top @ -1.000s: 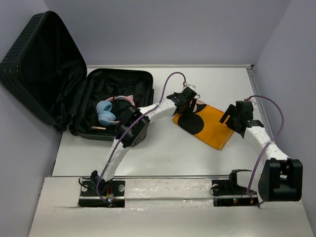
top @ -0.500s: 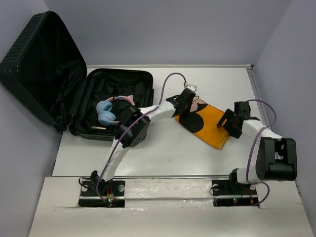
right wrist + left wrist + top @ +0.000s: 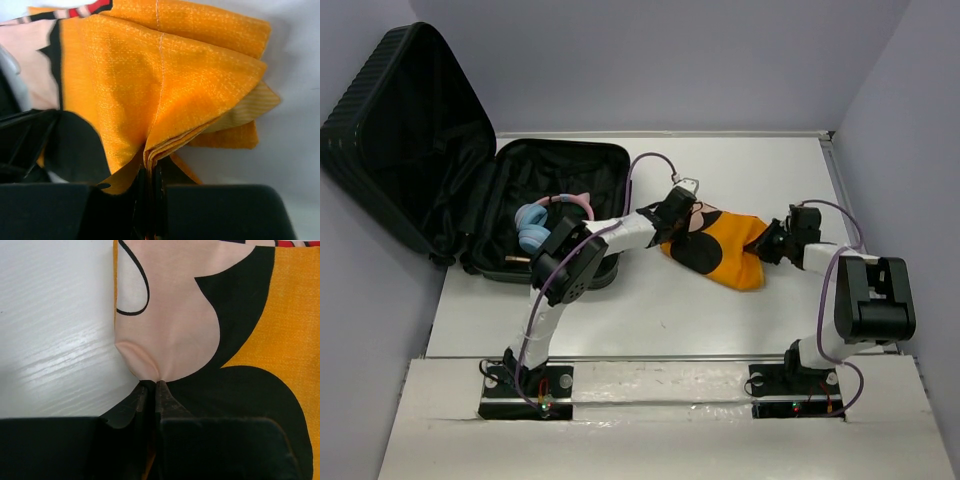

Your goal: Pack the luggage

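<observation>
My left gripper lifts the cloth over the luggage's empty part beyond the headphones next, to the left in the top view, then opens.
The black ribbed luggage (image 3: 430, 130) lies open at the back left, lid leaning on the wall, with blue-and-pink headphones (image 3: 542, 222) inside. The orange patterned cloth (image 3: 725, 255) (image 3: 260, 325) (image 3: 165, 75) sits bunched on the table between both arms. My left gripper (image 3: 672, 222) (image 3: 156, 382) is shut on the cloth's left pink-and-black edge. Over at the cloth's right end, my right gripper (image 3: 772, 243) (image 3: 151, 167) is shut on a pinch of several folded orange layers.
A grey wall runs along the right side of the white table (image 3: 650, 310). A metal rail (image 3: 650, 375) with both arm bases crosses the near edge. A small brass-coloured item (image 3: 517, 259) lies in the luggage near the headphones.
Both grippers have gone from open to shut on the cloth. The right arm swung down and in to the cloth's right end. The cloth has bunched up and shifted slightly left.
</observation>
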Available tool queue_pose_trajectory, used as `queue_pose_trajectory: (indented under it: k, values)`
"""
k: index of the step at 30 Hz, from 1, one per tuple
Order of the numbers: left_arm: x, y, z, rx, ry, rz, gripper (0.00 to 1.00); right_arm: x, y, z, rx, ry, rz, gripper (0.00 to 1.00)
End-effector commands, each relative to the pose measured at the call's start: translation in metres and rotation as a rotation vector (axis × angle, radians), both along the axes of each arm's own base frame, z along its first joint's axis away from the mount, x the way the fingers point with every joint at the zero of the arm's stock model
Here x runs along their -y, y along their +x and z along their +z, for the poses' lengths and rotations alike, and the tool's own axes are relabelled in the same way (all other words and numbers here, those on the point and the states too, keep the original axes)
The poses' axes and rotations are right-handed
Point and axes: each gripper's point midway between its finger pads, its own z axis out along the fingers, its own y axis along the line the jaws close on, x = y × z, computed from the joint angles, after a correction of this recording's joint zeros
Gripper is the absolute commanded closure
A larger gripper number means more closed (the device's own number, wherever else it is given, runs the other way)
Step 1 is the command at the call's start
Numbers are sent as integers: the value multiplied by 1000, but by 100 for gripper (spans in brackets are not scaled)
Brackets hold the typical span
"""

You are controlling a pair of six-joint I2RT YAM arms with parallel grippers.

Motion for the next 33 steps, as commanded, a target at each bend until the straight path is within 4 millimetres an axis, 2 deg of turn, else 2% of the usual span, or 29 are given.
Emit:
queue_pose_trajectory:
  k: [1,2,4,5,6,7,8,11,12,14,15,16,17,18,19,20,21,22,23,24,25,26,27,28,29,30,31,32,33]
  values:
    - [4,-9,65,59,-100,-18,94,-35,15,59,228,160,121,93]
    - [5,-8,96,100,-141,-18,94,-36,17,80,284,158,128,93]
    - [3,-8,125,137,-173,-17,94,-37,19,102,340,167,128,93]
    - [2,-8,156,182,-210,-12,94,-42,18,120,382,175,143,93]
    - [-1,-8,171,204,-223,-6,94,-43,18,129,402,185,149,93]
    - [-6,-9,180,212,-215,3,94,-54,16,138,411,207,172,93]
    - [-14,-5,206,259,-224,28,94,-61,19,155,447,213,189,93]
    - [-39,0,239,295,-214,74,94,-95,21,182,484,226,245,93]
    - [-62,6,256,313,-216,120,94,-107,30,202,522,231,266,93]
    - [-91,12,271,331,-213,171,94,-131,40,221,542,251,295,93]
    - [-126,17,280,341,-192,244,94,-159,50,239,563,271,348,93]
    - [-149,12,290,360,-196,278,94,-172,57,245,563,279,363,93]
    - [-163,20,289,362,-187,310,94,-186,62,250,567,287,384,93]
    - [-186,13,292,370,-190,340,94,-200,69,255,570,294,401,93]
    - [-225,23,291,374,-181,422,94,-225,72,284,616,319,446,93]
    - [-247,17,288,370,-183,454,94,-242,86,264,565,326,446,93]
    - [-269,17,285,370,-177,499,94,-268,84,262,556,343,482,93]
    - [-309,22,283,385,-162,592,94,-284,89,261,553,352,498,93]
    - [-331,17,274,379,-145,644,94,-310,107,256,544,364,519,93]
    - [-352,16,268,377,-131,698,94,-328,111,250,529,372,538,93]
    - [-390,14,263,378,-114,799,74,-355,105,241,496,383,583,93]
    - [-410,8,254,367,-96,857,57,-382,122,229,497,391,608,90]
    - [-424,3,249,352,-90,892,38,-400,123,221,487,393,639,80]
    - [-439,-3,248,346,-82,927,12,-418,112,196,413,363,703,49]
    - [-447,-9,252,356,-72,950,12,-429,113,182,382,342,734,36]
    - [-451,-21,264,386,-63,965,1,-442,129,180,419,334,754,27]
    - [-451,-28,273,408,-72,962,1,-449,125,173,405,319,781,18]
    - [-447,-43,293,460,-110,958,1,-449,122,166,381,309,796,11]
    - [-445,-52,300,478,-127,955,1,-448,122,164,378,305,796,10]
